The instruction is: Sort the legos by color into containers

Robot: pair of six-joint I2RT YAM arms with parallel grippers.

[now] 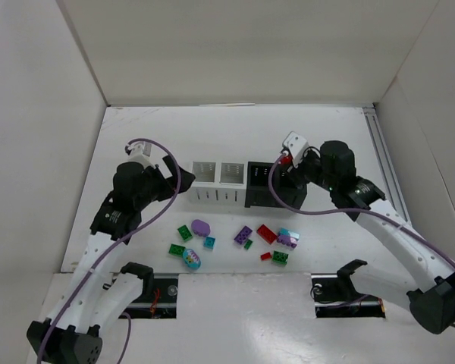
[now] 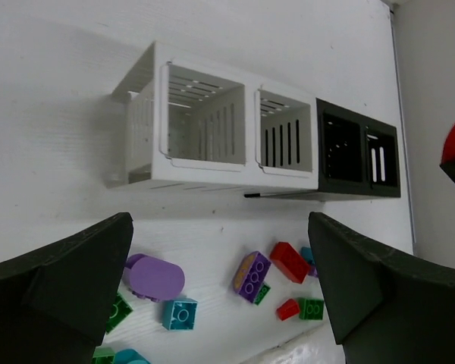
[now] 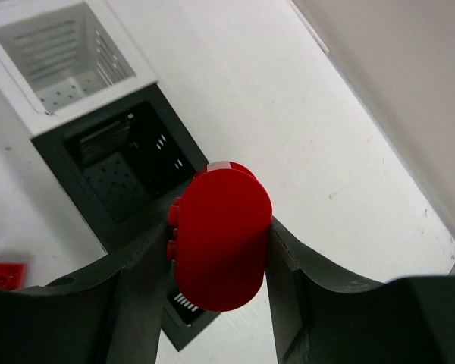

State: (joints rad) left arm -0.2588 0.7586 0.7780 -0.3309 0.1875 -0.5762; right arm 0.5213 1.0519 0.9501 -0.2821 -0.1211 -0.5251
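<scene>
I will next ease my right gripper slightly down toward the opening of the end black container (image 1: 288,179) below it and release the rounded red lego into it.
Legos lie in a loose cluster on the white table in front of the containers. They include a rounded purple piece (image 1: 201,226), a teal brick (image 1: 209,243), green bricks (image 1: 183,233), a purple brick (image 1: 243,234) and a red brick (image 1: 266,233). My right gripper (image 3: 220,227) is shut on a rounded red lego (image 3: 221,239). It holds the lego above the right black container (image 3: 61,171). My left gripper (image 2: 212,303) is open and empty. It hovers by the left end of the white containers, with nothing between its fingers.
Two white slotted containers (image 1: 203,196) and two black ones (image 1: 258,201) stand in a row mid-table. White walls enclose the table on the left, back and right. A cable loops over each arm.
</scene>
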